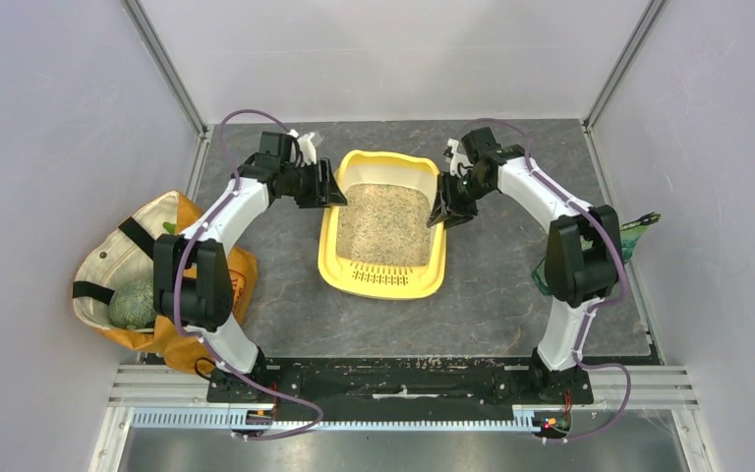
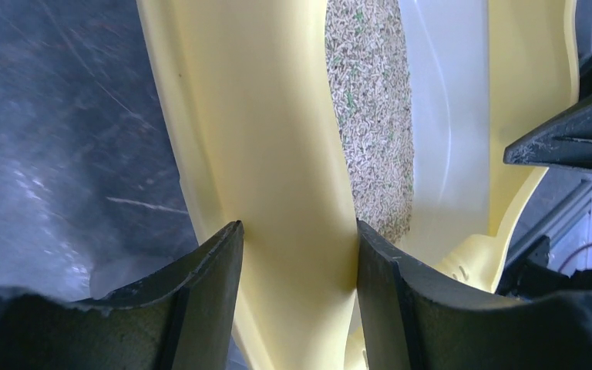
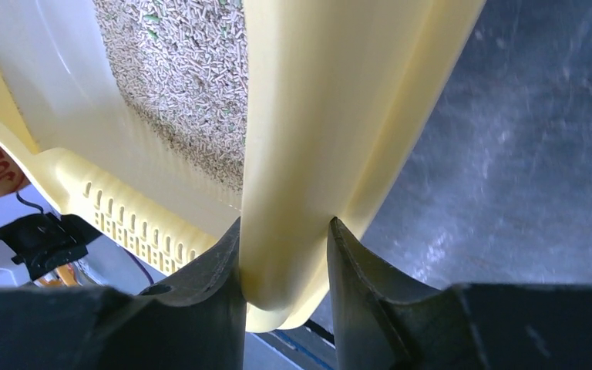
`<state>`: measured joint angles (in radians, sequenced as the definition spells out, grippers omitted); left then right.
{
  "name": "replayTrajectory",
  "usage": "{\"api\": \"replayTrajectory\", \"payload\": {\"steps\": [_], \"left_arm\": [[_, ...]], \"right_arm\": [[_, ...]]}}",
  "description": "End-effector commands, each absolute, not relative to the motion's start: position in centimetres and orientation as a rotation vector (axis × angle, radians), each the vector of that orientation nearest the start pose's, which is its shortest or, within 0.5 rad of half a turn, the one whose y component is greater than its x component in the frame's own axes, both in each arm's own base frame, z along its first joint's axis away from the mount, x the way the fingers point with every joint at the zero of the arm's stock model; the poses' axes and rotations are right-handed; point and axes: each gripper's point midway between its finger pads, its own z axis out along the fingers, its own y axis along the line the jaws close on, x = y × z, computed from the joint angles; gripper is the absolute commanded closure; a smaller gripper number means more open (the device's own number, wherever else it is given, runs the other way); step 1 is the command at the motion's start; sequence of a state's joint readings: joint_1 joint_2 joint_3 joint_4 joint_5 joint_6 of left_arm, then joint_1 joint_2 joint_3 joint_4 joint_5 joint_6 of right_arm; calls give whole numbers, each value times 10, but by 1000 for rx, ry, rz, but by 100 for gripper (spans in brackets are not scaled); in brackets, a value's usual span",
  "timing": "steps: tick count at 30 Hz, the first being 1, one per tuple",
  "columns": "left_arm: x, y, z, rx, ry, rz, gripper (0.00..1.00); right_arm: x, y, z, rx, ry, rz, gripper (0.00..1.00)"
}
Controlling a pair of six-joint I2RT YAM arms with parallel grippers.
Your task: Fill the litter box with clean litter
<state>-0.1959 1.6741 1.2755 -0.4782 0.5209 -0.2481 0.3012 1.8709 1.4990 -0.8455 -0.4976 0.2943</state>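
My right gripper shifts outward with the litter box's rim toward the bare tabletop beyond the litter box next and releases, because clear room shows before the far wall.
The yellow litter box (image 1: 331, 258) sits mid-table, its slotted grille lip toward the near edge. Beige speckled clean litter (image 1: 383, 226) covers its floor. My left gripper (image 1: 338, 189) is shut on the box's left rim; in the left wrist view the fingers (image 2: 208, 293) clamp the yellow rim (image 2: 277, 154), with litter (image 2: 370, 116) beyond. My right gripper (image 1: 441, 212) is shut on the right rim; in the right wrist view the fingers (image 3: 216, 285) pinch the rim (image 3: 316, 116), with litter (image 3: 185, 69) and the grille (image 3: 123, 216) on the left.
An orange-and-cream tote bag (image 1: 172, 221) lies at the left table edge, holding a green bundle (image 1: 133, 305). A green printed bag (image 1: 639, 231) sits at the right edge behind the right arm. Grey walls enclose the table on three sides.
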Motion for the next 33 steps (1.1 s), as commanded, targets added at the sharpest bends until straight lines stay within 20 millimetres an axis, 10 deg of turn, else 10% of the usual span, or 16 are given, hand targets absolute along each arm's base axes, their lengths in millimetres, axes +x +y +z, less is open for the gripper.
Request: {"api": "replayTrajectory", "payload": {"steps": [1,14,23,26,29,33], "left_arm": [[414,-154,145,193,2413,-720,40],[446,-130,105,33,2510,-680,41],[454,-123,119,4,2477,-719,30],[454,-118,139,14,2447,-704,7],[454,-107,175,48,2366,-695,6],[451,-92,224,162,2272,-609,6]], "right_arm": [[399,232,75,-235,2698,824,74],[449,227,68,-245,2642,652,70],[470,236,83,-271,2585,666,62],[472,231,124,-343,2514,653,35],[460,216,184,-457,2415,643,8],[420,176,275,-596,2241,633,3]]}}
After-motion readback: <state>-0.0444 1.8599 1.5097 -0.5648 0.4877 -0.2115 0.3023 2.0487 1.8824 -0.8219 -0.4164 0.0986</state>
